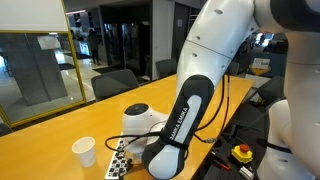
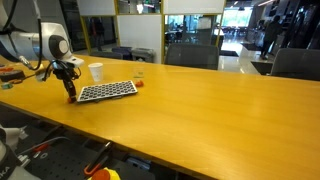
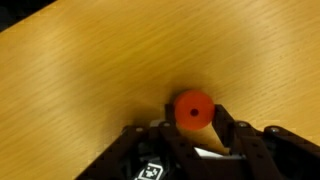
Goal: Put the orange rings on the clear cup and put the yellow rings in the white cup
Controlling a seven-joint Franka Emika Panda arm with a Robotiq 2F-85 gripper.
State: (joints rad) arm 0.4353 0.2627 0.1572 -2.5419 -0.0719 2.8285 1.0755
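Note:
I need to lift my gripper next and then move it outward over the clear cup to let go of the orange ring, because that cup is past the far end of the mat.
In the wrist view my gripper [image 3: 195, 118] is shut on one orange ring [image 3: 194, 107], a round orange-red disc with a small hole, held just above the wooden table. In an exterior view the gripper [image 2: 70, 93] is low over the table at the near end of the checkerboard mat [image 2: 107, 91]. The white cup [image 2: 96, 71] stands upright behind the mat; it also shows in an exterior view [image 1: 84, 151]. The clear cup [image 2: 138, 74] is a faint shape past the mat's far end, with a small orange speck [image 2: 141, 85] beside it. The yellow rings are not visible.
The long wooden table [image 2: 200, 110] stretches away from the mat. The checkerboard mat [image 1: 120, 158] lies next to the arm's base. Chairs [image 1: 115, 82] stand along the table's far side. A red stop button [image 1: 242, 152] sits below the table edge.

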